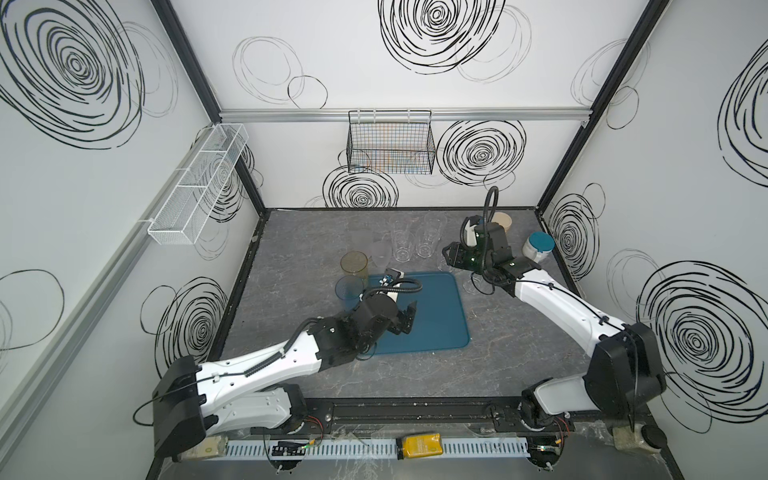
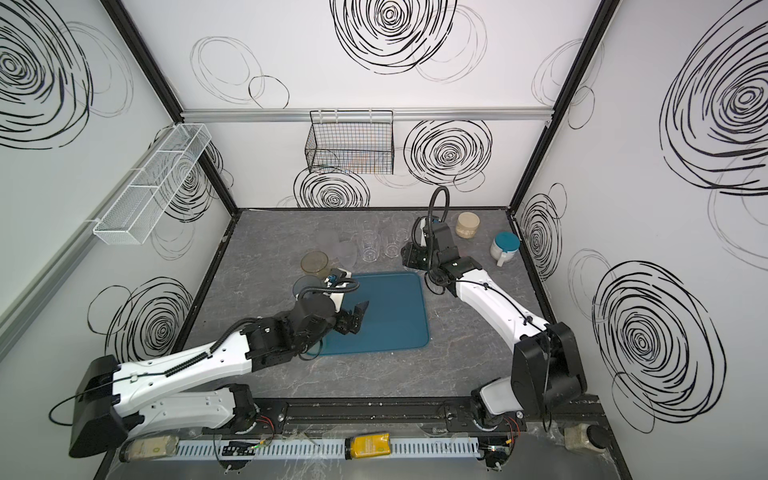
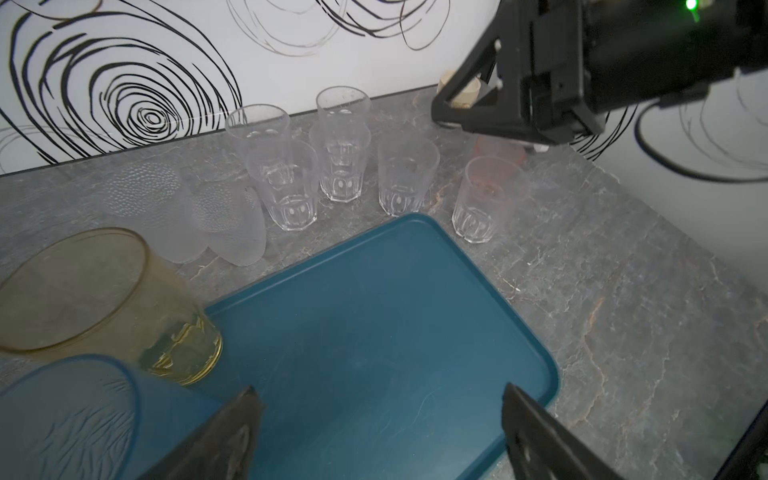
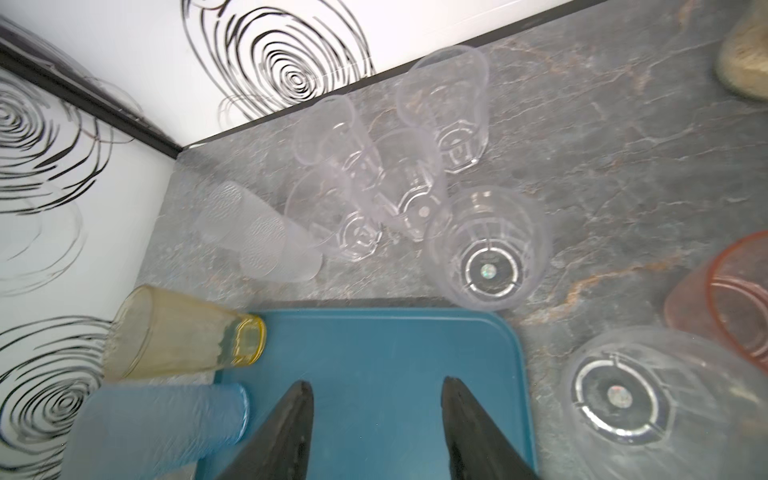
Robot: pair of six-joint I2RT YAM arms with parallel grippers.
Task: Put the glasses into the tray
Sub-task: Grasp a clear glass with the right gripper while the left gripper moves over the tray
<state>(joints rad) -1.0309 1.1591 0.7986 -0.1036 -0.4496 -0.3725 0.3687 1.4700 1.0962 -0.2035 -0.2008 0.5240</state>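
Note:
My right gripper needs to reach outward and down to the clear faceted glass, over its side facing the pink glass point(image 4: 544, 241), where the tabletop is bare.
The dark teal tray point(image 1: 440, 324) point(image 3: 374, 332) point(image 4: 395, 345) lies mid-table. My left gripper point(image 1: 409, 320) point(image 3: 380, 392) hovers over its left part, open and empty. An amber glass point(image 1: 354, 264) point(image 3: 104, 299) and a blue glass point(image 1: 349, 291) point(image 4: 166, 424) stand at the tray's far left corner. Behind the tray stand two frosted glasses point(image 1: 380, 253) and several clear glasses point(image 1: 401, 243) point(image 3: 286, 187). Beside the far right corner are a clear glass point(image 3: 482, 199) point(image 4: 623, 399) and a pink one point(image 4: 731, 291). My right gripper point(image 1: 448, 255) point(image 4: 376, 382) hangs above that corner, open and empty.
A beige jar point(image 1: 500, 220) and a white cup with a teal lid point(image 1: 538, 247) stand at the back right. A black wire basket point(image 1: 390, 145) hangs on the back wall and a white one point(image 1: 199, 183) on the left wall. A yellow pouch point(image 1: 419, 445) lies at the front.

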